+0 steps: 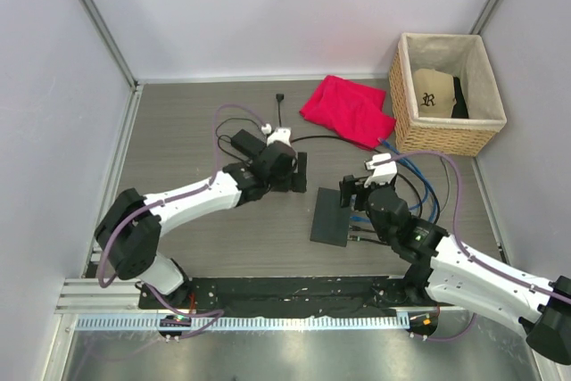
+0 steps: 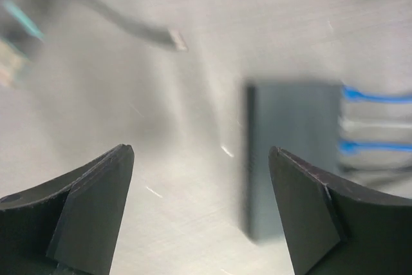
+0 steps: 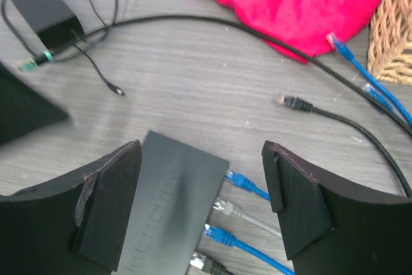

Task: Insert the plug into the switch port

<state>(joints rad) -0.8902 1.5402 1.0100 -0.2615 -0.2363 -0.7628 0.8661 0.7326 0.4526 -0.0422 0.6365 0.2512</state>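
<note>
My left gripper is still short of the small black plug (image 2: 166,35), which lies slanting across its wrist view. It will move outward and down and turn its open fingers so that they straddle the plug's body.
The switch (image 1: 333,216) (image 3: 170,210) is a flat dark box lying on the table between the two arms. Along its right edge, two blue plugs (image 3: 241,180), a grey plug (image 3: 228,209) and a black plug (image 3: 206,263) sit at the sockets. A loose black plug (image 3: 293,102) lies on the table beyond it. My right gripper (image 3: 201,149) (image 1: 351,192) hangs open over the switch's far end, holding nothing. My left gripper (image 2: 201,151) (image 1: 301,171) is open and empty, left of the switch (image 2: 293,152); its view is blurred.
A red cloth (image 1: 348,109) lies at the back, beside a wicker basket (image 1: 446,122) holding a cap. A black power brick (image 3: 45,11) with thin cords sits at the left. More loose blue cables (image 3: 338,43) run towards the basket.
</note>
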